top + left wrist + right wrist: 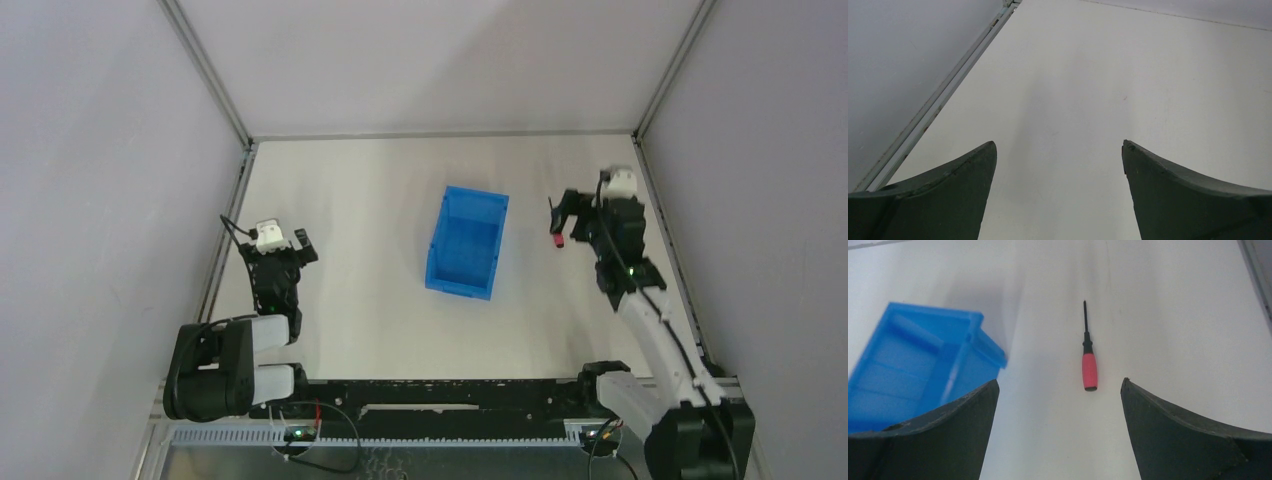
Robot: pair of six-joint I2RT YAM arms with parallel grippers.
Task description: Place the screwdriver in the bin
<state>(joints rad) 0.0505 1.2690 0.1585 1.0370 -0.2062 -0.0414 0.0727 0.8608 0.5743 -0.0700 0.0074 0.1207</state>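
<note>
My right gripper is to go down with its fingers open, one on either side of the red handle, because the screwdriver lies flat with bare table on either side.
The screwdriver, with a red handle and a thin black shaft, lies flat on the white table, its shaft pointing away from me. It shows just past and between the fingertips of my right gripper, which is open and holds nothing. From above, the screwdriver lies right of the blue bin, with the right gripper hovering over it. The bin stands upright, with nothing visible inside. My left gripper is open over bare table at the left.
Grey enclosure walls surround the table, with metal rails along the left and right edges. The arm bases and a black cable rail run along the near edge.
</note>
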